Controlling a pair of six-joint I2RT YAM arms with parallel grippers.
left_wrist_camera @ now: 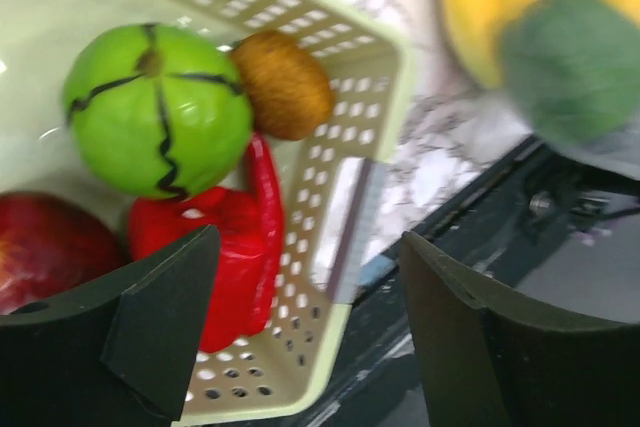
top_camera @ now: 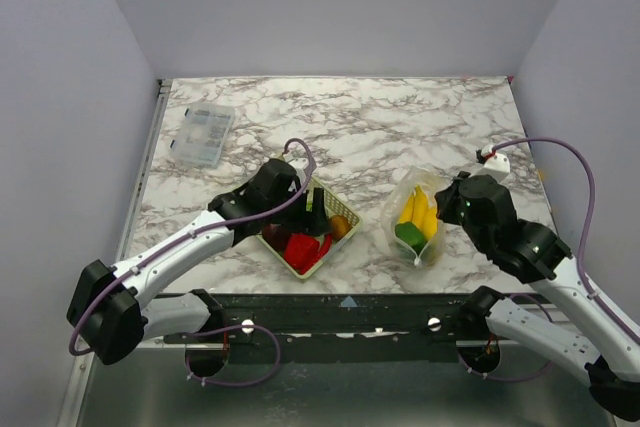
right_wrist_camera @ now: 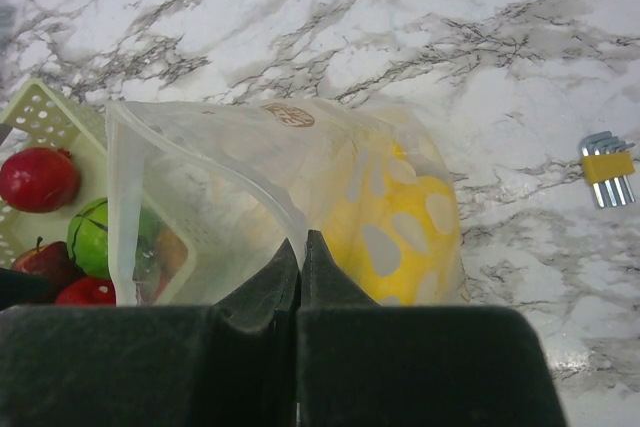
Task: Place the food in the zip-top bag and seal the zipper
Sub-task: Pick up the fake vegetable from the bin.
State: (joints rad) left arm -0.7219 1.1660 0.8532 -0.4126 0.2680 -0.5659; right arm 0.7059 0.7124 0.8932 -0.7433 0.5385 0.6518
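Next, the left gripper lowers around the red pepper (top_camera: 301,251) (left_wrist_camera: 215,256), shifting toward the finger by the dark red apple.
The zip-top bag (top_camera: 418,217) lies right of centre, with yellow bananas (top_camera: 420,209) and a green piece (top_camera: 408,234) inside. My right gripper (right_wrist_camera: 301,242) is shut on the bag's (right_wrist_camera: 290,177) mouth edge, pinching the zipper (right_wrist_camera: 230,172) and holding the mouth up. The pale mesh basket (top_camera: 318,265) holds more food: a green fruit (left_wrist_camera: 158,110), a brown one (left_wrist_camera: 283,84), a red pepper (left_wrist_camera: 235,237) and a dark red apple (left_wrist_camera: 45,247). My left gripper (left_wrist_camera: 305,257) hangs open over the basket's near corner (left_wrist_camera: 370,147) with nothing between its fingers. From above, the left gripper (top_camera: 318,212) sits over the basket.
A clear compartment box (top_camera: 205,134) sits at the back left. A yellow-banded set of hex keys (right_wrist_camera: 607,167) lies right of the bag. The dark rail at the table's front edge (top_camera: 340,312) runs just below the basket and bag.
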